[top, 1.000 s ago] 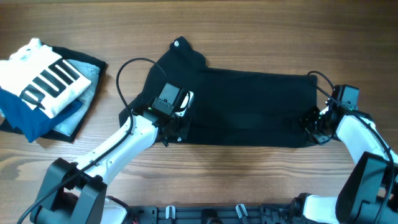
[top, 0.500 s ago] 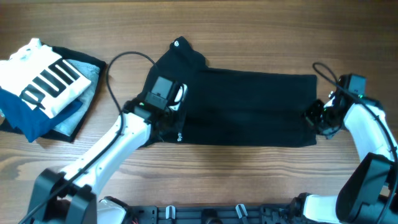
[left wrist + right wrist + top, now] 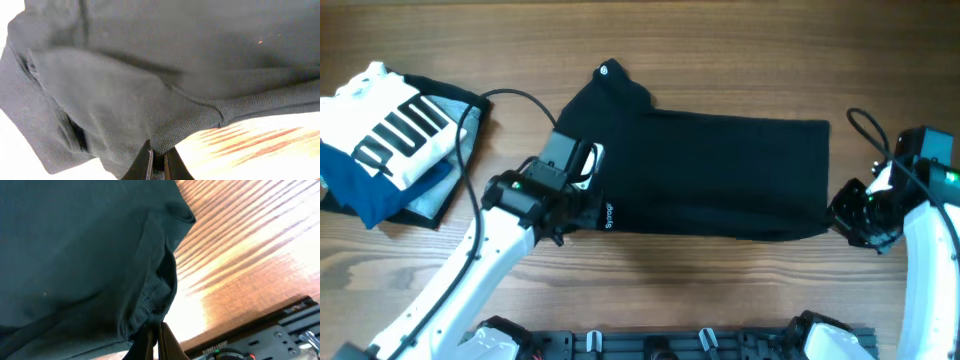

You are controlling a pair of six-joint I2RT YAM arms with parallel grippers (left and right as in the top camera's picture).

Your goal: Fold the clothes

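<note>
My right gripper moves away from my base along the shirt's short end next, then lays the pinched hem onto the shirt's folded band (image 3: 812, 178) (image 3: 159, 204).
The black T-shirt (image 3: 720, 170) lies folded into a long band across the middle of the table, with a small round white logo (image 3: 604, 70) at its far left corner and tiny white lettering (image 3: 610, 216) near its front left edge. My left gripper (image 3: 572, 214) is shut on the shirt's front left edge; the left wrist view shows the fabric (image 3: 150, 100) pinched between the fingers (image 3: 159, 159). My right gripper (image 3: 848, 216) is shut on the front right corner; the right wrist view shows the hem (image 3: 150, 300) pinched at the fingertips (image 3: 155, 330).
A pile of folded garments sits at the far left: a white one with black lettering (image 3: 395, 125) on blue (image 3: 360, 190) and grey (image 3: 445, 180) ones. The table's front edge with a black rail (image 3: 670, 345) runs along the bottom.
Both grippers have drawn outward, the left to the left and the right to the right and toward the front. The shirt's front edge is stretched between them and the lettering now shows.
</note>
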